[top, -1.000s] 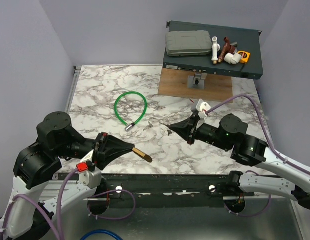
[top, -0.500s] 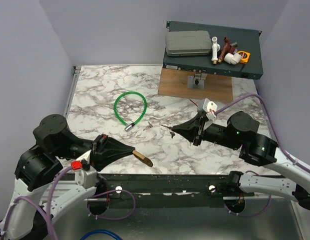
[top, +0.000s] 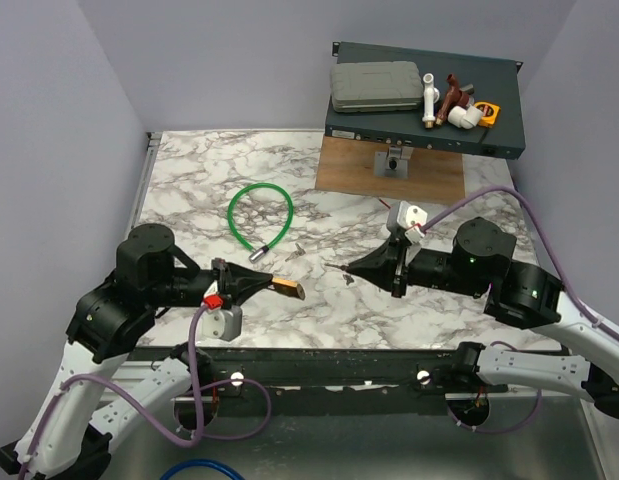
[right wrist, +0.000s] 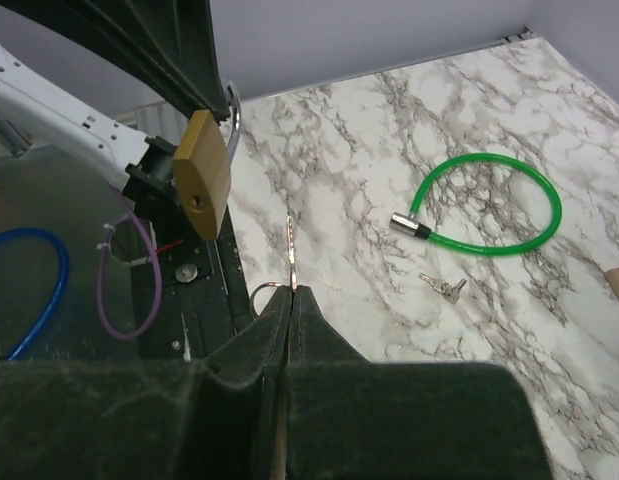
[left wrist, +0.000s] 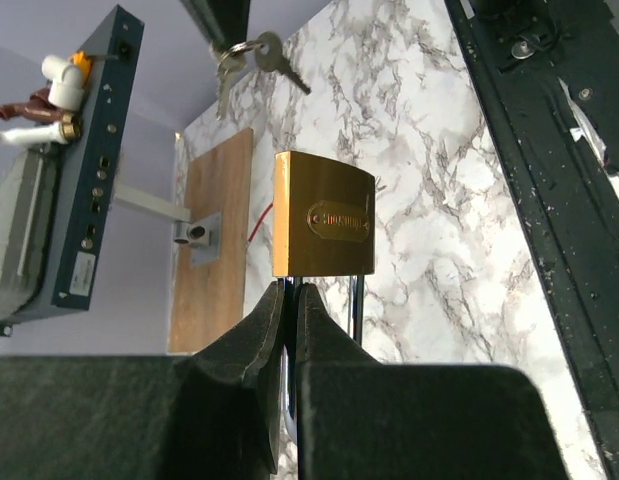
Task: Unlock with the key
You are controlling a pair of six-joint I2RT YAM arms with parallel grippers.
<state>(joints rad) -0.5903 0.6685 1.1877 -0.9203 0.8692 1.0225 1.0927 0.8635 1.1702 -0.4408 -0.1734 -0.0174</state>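
Observation:
Next, my left gripper tilts down and lowers the padlock onto bare marble by the table's near edge (top: 276, 318) to release it, as that spot lies below the gripper.
My left gripper (top: 261, 282) (left wrist: 291, 290) is shut on the silver shackle of a brass padlock (top: 286, 289) (left wrist: 324, 215), held above the table's near edge with its body pointing right. Facing it, my right gripper (top: 355, 268) (right wrist: 292, 290) is shut on the key (top: 335, 267) (right wrist: 292, 250). The thin blade sticks out of the fingertips toward the padlock (right wrist: 204, 185), with a gap between them. A ring and a second key (left wrist: 251, 55) hang from the held one. The padlock's keyhole end faces the right wrist camera.
A green cable loop (top: 260, 215) (right wrist: 489, 210) lies at centre left, with small spare keys (top: 301, 247) (right wrist: 444, 288) on the marble beside it. A wooden board (top: 389, 165) with a metal clamp and a dark box (top: 424, 95) holding pipe fittings stand at the back right.
My left arm has swung inward and lowered the padlock a little farther from the front edge. My right gripper has shifted slightly right and nearer with the key. Both grips hold.

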